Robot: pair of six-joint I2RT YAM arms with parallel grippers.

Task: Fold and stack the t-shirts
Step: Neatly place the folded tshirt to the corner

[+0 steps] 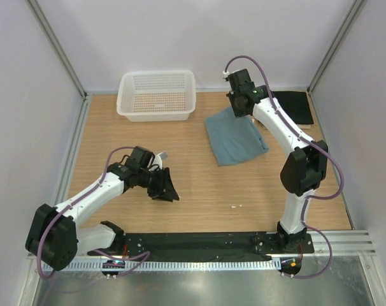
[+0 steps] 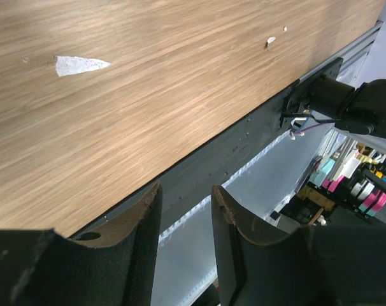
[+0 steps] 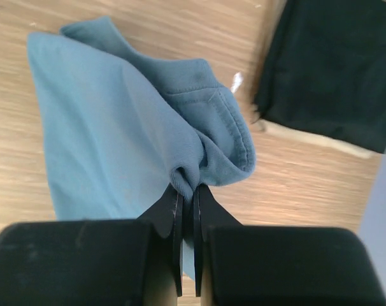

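Note:
The folded stack is to the right in the top view. Next, my right gripper needs to carry the teal-blue t-shirt (image 1: 236, 141) there and let go of it on top of the black t-shirt (image 1: 295, 106).
The teal-blue t-shirt (image 1: 236, 141) lies folded on the wooden table, right of centre. My right gripper (image 1: 239, 109) is shut on its far bunched edge, and the cloth (image 3: 116, 127) is pinched between the tips of that gripper (image 3: 188, 191). The black t-shirt (image 1: 295, 106) lies folded flat at the back right corner. In the right wrist view a cream-beige edge (image 3: 307, 137) shows under the black one (image 3: 333, 70). My left gripper (image 1: 164, 189) hovers over bare wood at the front left. Its fingers (image 2: 142, 220) stand apart with nothing between them (image 2: 185, 194).
A white mesh basket (image 1: 157, 95) stands at the back left against the wall. Small white scraps (image 1: 237, 206) lie on the wood, one also in the left wrist view (image 2: 78, 64). The black base plate (image 1: 212, 242) runs along the near edge. Walls close in three sides.

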